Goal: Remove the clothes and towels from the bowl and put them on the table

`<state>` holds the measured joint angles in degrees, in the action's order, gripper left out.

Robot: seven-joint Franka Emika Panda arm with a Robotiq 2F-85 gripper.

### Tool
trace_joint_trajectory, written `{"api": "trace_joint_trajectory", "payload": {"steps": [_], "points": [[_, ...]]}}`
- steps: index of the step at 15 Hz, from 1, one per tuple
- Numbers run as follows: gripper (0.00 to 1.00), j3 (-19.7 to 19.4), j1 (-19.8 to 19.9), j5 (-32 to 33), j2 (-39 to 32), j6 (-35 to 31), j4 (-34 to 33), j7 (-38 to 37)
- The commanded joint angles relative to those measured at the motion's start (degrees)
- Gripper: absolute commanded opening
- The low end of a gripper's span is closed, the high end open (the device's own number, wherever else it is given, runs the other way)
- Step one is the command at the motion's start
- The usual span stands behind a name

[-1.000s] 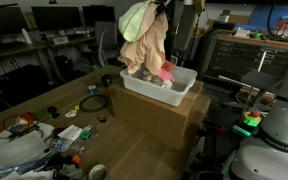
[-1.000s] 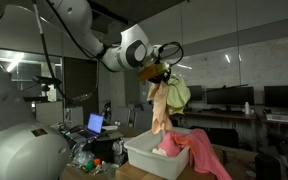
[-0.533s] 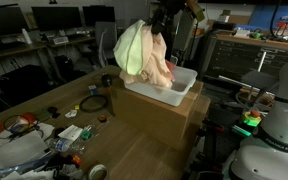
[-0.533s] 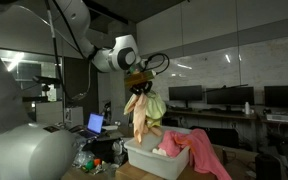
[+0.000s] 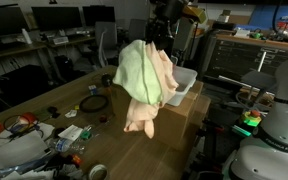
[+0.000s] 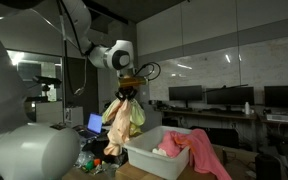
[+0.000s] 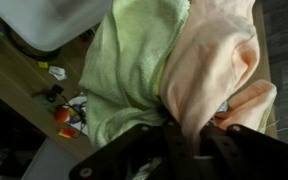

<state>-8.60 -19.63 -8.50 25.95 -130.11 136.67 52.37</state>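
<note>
The bundle is already hanging beside the white bin (image 5: 182, 84), so my gripper should next move slightly away from the bin, still high, over the bare tabletop and let the bundle go.
My gripper (image 5: 150, 42) is shut on a bundle of cloth and holds it in the air beside the white bin (image 5: 182, 84), over the wooden table (image 5: 114, 150). The bundle is a light green towel (image 5: 136, 70) and a peach garment (image 5: 152, 98) hanging down. It also shows in an exterior view (image 6: 122, 120), left of the bin (image 6: 162, 158). A pink and red cloth (image 6: 196, 148) still lies in and over the bin. In the wrist view the green towel (image 7: 134, 70) and peach garment (image 7: 216, 60) fill the frame above my gripper (image 7: 189, 135).
Cables, tape rolls and small clutter (image 5: 59, 128) lie on the table's left part. A laptop (image 6: 95, 124) stands behind the clutter. The bin rests on a cardboard box (image 5: 179, 118). Office chairs and monitors stand behind.
My gripper has carried the hanging green towel and peach garment away from above the bin, sideways out over the table.
</note>
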Motion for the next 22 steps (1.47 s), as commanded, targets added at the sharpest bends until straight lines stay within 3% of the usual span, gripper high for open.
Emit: {"api": "trace_joint_trajectory", "payload": {"steps": [1,5,12,13,14,19,22], "points": [[0.10,-0.67,-1.42,-8.18,-3.20,7.05,-5.44,10.37],[0.10,1.36,0.94,-13.60,-7.14,10.47,-9.21,11.66],[0.10,5.83,4.62,-15.53,-12.53,7.44,-13.22,7.88],[0.38,6.41,5.24,-15.07,-12.98,6.40,-13.33,7.44],[0.38,6.94,5.79,-14.54,-13.31,5.44,-13.38,6.82],[0.77,8.77,8.23,-11.78,-13.92,-1.91,-12.26,4.20],[0.99,9.67,11.33,-2.51,-14.37,-8.35,-10.30,-3.63]]}}
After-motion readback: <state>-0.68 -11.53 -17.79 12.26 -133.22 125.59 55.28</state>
